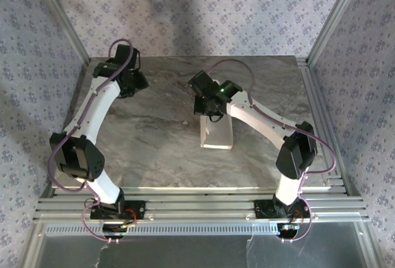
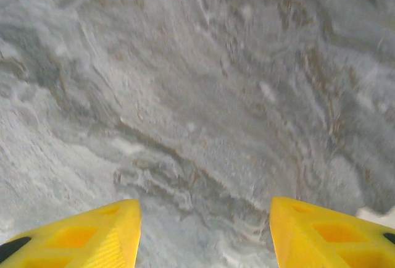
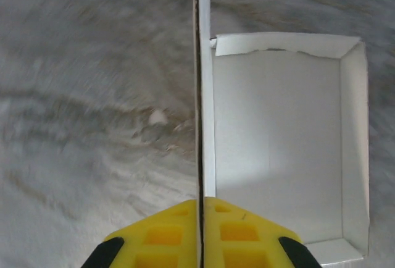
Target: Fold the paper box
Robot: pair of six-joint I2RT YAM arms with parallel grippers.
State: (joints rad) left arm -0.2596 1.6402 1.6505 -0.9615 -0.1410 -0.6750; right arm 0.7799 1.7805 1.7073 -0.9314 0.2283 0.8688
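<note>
My right gripper holds the upright panel between its fingers. It next needs to turn, swing the lengthwise box crosswise with that panel outward, and release the card.
The paper box is a white cardboard tray with its walls folded up, lying on the marble table just right of centre. In the right wrist view the paper box shows its bare inside, and one long side panel stands up edge-on along its left side. My right gripper is shut on that upright panel, the thin card pinched between the yellow fingers. From above, the right gripper sits at the box's far end. My left gripper hovers at the far left, open, and the left gripper has bare marble between its fingers.
The marble table is ringed by aluminium rails at the near edge and right side. Patterned walls close off the back and both sides. Bare tabletop lies between the two arms and in front of the box.
</note>
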